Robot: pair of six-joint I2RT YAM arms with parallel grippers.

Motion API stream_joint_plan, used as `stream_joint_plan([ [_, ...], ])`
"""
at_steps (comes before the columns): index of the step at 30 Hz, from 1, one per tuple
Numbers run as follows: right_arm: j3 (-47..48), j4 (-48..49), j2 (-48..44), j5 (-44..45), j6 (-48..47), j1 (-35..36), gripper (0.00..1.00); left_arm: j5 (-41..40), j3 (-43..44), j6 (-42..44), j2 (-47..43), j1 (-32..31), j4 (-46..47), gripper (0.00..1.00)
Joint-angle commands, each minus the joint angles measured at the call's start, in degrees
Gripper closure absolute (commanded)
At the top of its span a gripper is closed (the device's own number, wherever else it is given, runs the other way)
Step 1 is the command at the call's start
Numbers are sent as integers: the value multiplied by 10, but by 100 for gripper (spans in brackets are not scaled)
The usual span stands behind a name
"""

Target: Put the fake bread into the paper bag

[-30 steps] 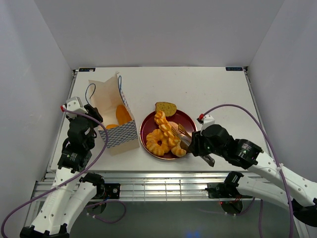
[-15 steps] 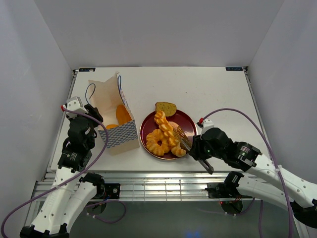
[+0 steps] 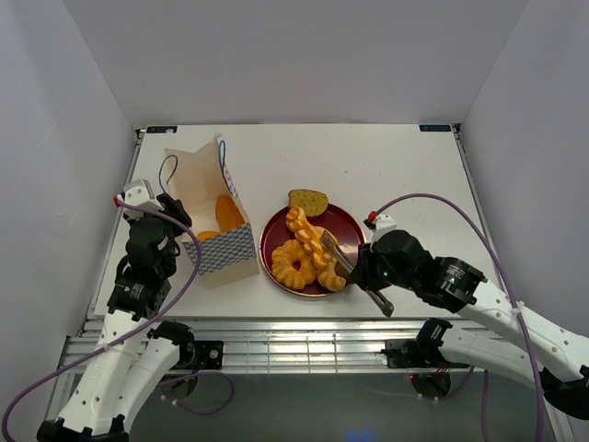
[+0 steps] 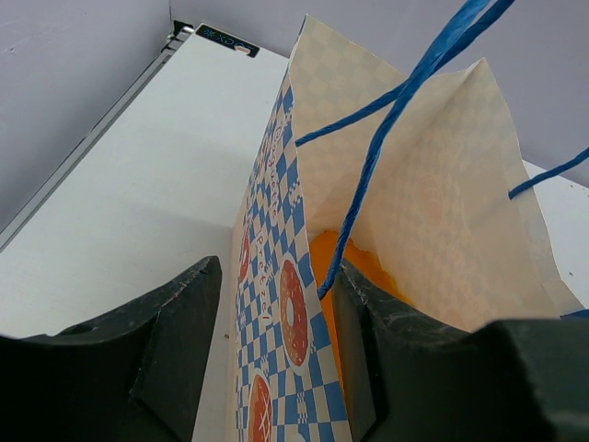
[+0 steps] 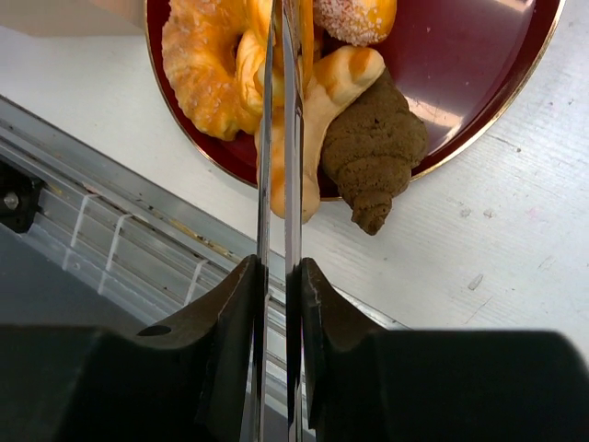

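My right gripper should next lift and swing the braid (image 3: 309, 238) over the bag's opening (image 3: 202, 195), then let go of it, because the bag is to the gripper's left in the top view.
The paper bag (image 3: 210, 221) stands open left of the plate, its checkered wall (image 4: 276, 304) between my left gripper's (image 4: 276, 276) fingers, but that gripper (image 3: 175, 219) is part open, not shut on it. Orange fake bread (image 3: 225, 214) lies inside the bag (image 4: 354, 267). More fake bread sits on the dark-red plate (image 3: 348, 221): a ring pastry (image 5: 207, 64), a long braid (image 3: 309, 238), a brown croissant (image 5: 373, 152) and a toast slice (image 3: 307, 201) at the far rim. My right gripper (image 5: 276, 276) is shut on metal tongs (image 5: 276, 138), whose squeezed arms reach over the braid (image 5: 317, 110).
The plate's near rim (image 5: 479, 92) lies close to the table's front edge, with the metal rail (image 5: 110, 239) just beyond. White walls enclose the table on three sides. Blue cord handles (image 4: 386, 120) hang over the bag's mouth.
My right gripper has squeezed the tongs from spread to nearly closed and shifted slightly left over the plate's pastries. The left arm and the bag have not moved.
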Motion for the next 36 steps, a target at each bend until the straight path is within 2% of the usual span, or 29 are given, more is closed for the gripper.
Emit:
stream_joint_plan([
  [1, 45, 18, 1, 17, -9, 3, 92, 6, 4, 6, -3, -1, -6, 39],
  [10, 112, 18, 14, 22, -34, 2, 92, 6, 5, 5, -3, -1, -7, 39],
  [27, 306, -2, 62, 43, -103, 2, 92, 8, 5, 5, 3, -1, -7, 38],
  [36, 416, 31, 102, -6, -145, 2, 92, 6, 4, 5, 3, -1, -8, 38],
])
